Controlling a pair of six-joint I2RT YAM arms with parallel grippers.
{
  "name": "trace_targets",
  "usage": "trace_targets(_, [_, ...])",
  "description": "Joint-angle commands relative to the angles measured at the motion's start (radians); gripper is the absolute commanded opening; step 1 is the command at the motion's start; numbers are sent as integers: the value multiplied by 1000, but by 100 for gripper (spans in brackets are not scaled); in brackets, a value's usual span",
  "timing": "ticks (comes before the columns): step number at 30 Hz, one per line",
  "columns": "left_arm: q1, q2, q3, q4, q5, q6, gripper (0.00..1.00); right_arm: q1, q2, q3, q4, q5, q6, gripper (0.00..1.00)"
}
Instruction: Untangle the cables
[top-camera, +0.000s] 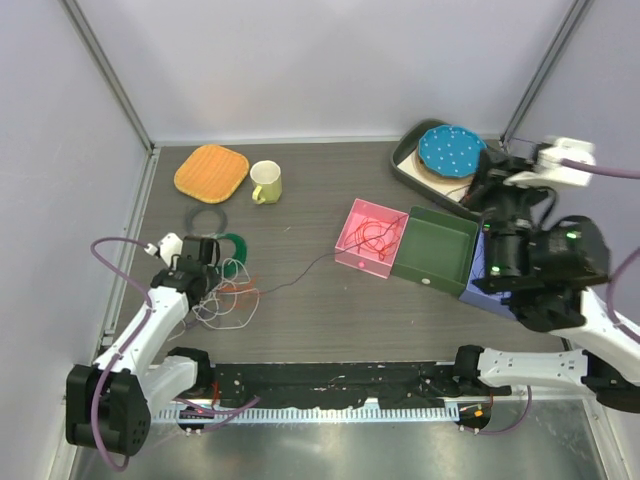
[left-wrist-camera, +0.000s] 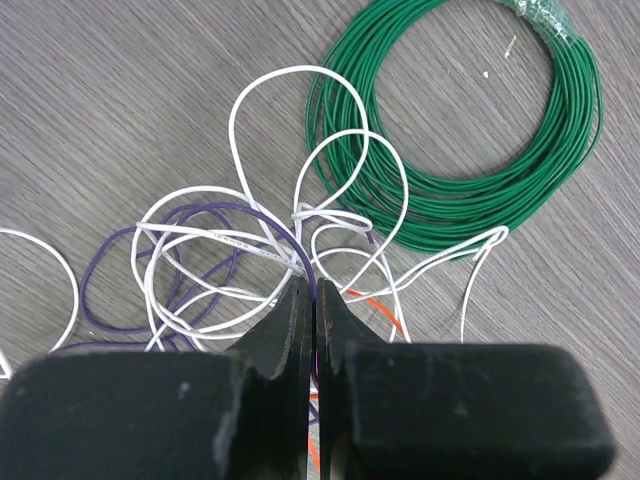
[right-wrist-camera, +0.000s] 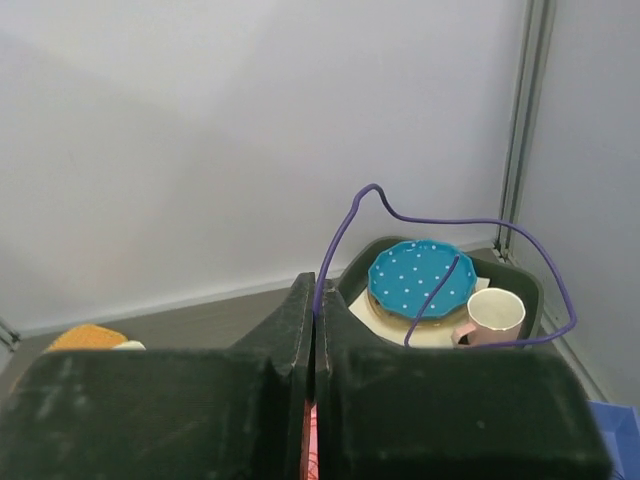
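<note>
My right gripper is raised and will move down past the pink box (top-camera: 350, 250), tilting toward the table beside the tangle, because the purple cable still runs back into the tangle.
A tangle of thin white, purple and orange cables (top-camera: 225, 297) lies on the table at the left. It also shows in the left wrist view (left-wrist-camera: 215, 255). My left gripper (top-camera: 213, 273) sits down on the tangle. Its jaws (left-wrist-camera: 311, 285) are closed, with a purple cable running into the slit between them. My right gripper (top-camera: 485, 190) is raised high at the right. It (right-wrist-camera: 314, 285) is shut on a purple cable (right-wrist-camera: 440, 222) that loops in the air in front of it. Thin red cable (top-camera: 372, 235) lies in the pink box (top-camera: 350, 250).
A wound green ring (left-wrist-camera: 470, 130) lies just beyond the tangle, and a grey ring (top-camera: 207, 217) behind it. A yellow mug (top-camera: 266, 182) and orange pad (top-camera: 211, 172) stand at the back left. A green box (top-camera: 435, 248) sits beside the pink box. A tray with a blue plate (top-camera: 445, 150) is at the back right.
</note>
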Motion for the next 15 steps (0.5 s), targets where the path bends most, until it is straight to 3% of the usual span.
trace_targets(1, [-1,8,48,-1,27,31,8,-8,174,21,-108,-39,43,1])
trace_targets(2, [-1,7,43,11,68,39,13,-8,189,20,-128,-68,78,1])
trace_targets(4, [0,-7,25,90,209,68,13,-8,227,23,-279,-180,255,1])
trace_targets(5, [-1,-13,0,118,245,73,8,-8,256,14,-318,-221,323,1])
trace_targets(6, [-1,-21,-12,161,295,76,4,-8,272,-2,-376,-364,425,1])
trace_targets(10, [-1,-53,-29,158,266,76,0,-8,361,-142,-402,-676,587,1])
trace_targets(15, [-1,-87,-47,146,254,67,0,-13,569,-270,-357,-810,712,1])
